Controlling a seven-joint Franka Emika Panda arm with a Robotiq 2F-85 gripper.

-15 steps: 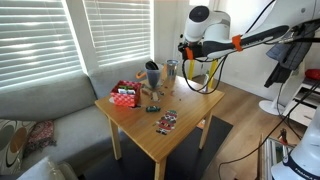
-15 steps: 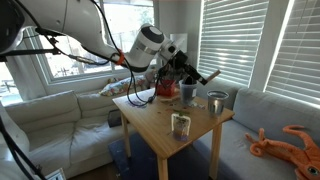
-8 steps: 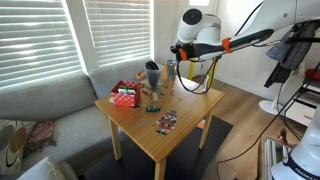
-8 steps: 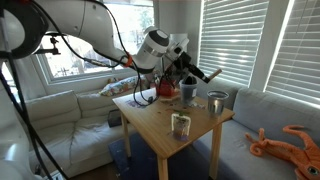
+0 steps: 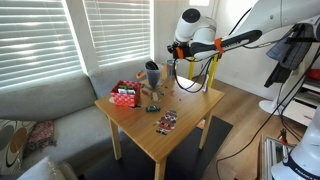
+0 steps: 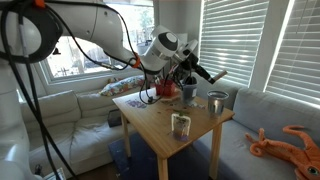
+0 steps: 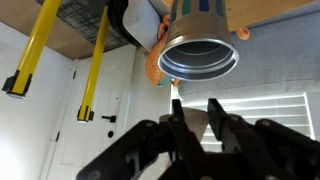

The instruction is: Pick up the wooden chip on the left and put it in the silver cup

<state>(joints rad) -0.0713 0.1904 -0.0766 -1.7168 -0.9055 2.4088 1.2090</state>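
I should move my gripper a little toward the silver cup's opening [image 7: 199, 58] and let go of the wooden chip [image 7: 193, 115] over it, because the fingers still point beside the silver cup's rim.
The silver cup [image 5: 171, 70] stands at the far edge of the wooden table [image 5: 185, 108], next to the dark cup [image 5: 152, 73]. It also shows in an exterior view [image 6: 215, 103]. My gripper [image 5: 172, 57] hangs just above the silver cup, as an exterior view [image 6: 213, 76] also shows. In the wrist view the cup's open mouth [image 7: 198, 52] lies straight ahead of the fingers [image 7: 195, 108]. The fingers are narrowed on a long brown piece, the wooden chip [image 7: 193, 115]. It is hard to make out.
A red box [image 5: 125, 96], two small wooden pieces [image 5: 151, 100] and a snack packet [image 5: 166, 122] lie on the table. The dark cup [image 6: 188, 93] stands close beside the silver one. A grey sofa [image 5: 40, 105] is behind the table, with window blinds above it.
The gripper has moved a little sideways and slightly down, over the table near the cups. The things on the table have not moved.
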